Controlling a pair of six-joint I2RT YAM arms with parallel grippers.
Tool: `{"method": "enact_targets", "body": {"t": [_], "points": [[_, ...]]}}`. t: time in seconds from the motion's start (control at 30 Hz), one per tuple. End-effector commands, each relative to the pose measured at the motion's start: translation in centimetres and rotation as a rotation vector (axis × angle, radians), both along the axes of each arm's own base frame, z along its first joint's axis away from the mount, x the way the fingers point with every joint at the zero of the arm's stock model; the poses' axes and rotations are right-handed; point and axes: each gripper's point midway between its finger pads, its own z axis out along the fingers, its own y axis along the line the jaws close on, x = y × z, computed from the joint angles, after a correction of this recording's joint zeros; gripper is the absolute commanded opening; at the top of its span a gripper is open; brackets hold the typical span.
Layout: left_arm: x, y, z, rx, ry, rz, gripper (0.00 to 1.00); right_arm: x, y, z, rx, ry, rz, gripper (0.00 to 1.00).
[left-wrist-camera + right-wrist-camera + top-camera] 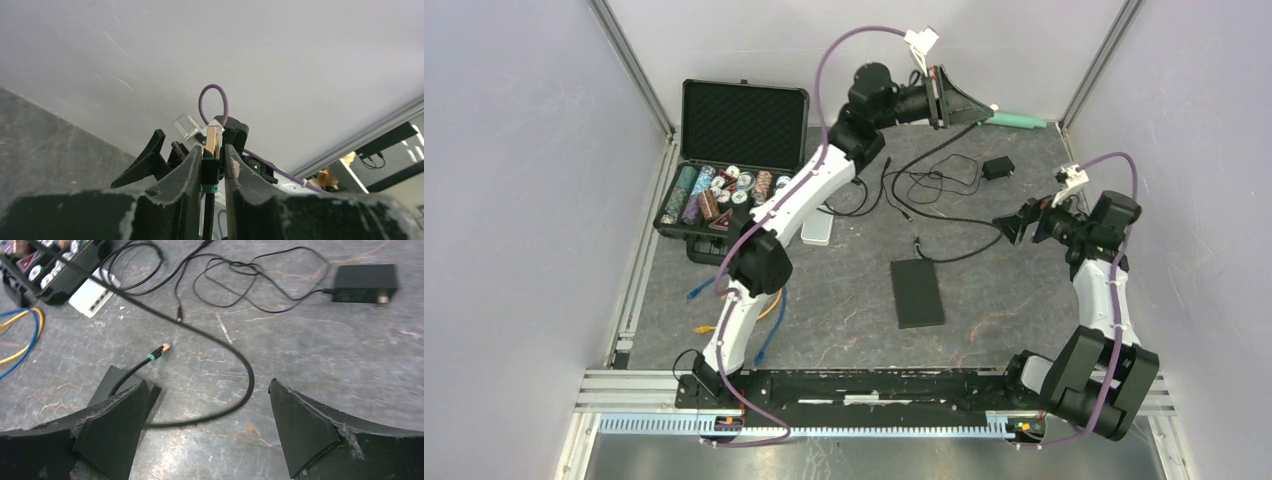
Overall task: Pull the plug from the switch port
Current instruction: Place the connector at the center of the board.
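I will next move my left gripper down and back over the bare tabletop between power adapter and black pad and release the plug, as it hangs clear of the switch.
My left gripper is raised high at the back and is shut on an Ethernet plug. The plug has a clear tip, a black boot and a teal ring, and its black cable hangs down between the fingers. The plug is in the air, well away from the white switch, which lies on the table half hidden by the left arm. The switch also shows in the right wrist view. The cable's other plug lies loose on the table. My right gripper is open and empty above a loop of the black cable.
A flat black pad lies mid-table. A black power adapter with tangled thin cord sits at the back. An open case of poker chips stands at back left. Blue and yellow cables lie near the left arm's base.
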Motion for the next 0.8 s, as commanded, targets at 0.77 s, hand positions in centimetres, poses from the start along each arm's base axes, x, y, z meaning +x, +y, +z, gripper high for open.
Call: {"method": "enact_targets", "body": {"t": [0.77], "points": [[-7.6, -17.6, -25.0, 0.043, 0.288, -0.165, 0.31, -2.0, -11.5, 4.3, -0.074, -0.065, -0.297, 0.96]]}}
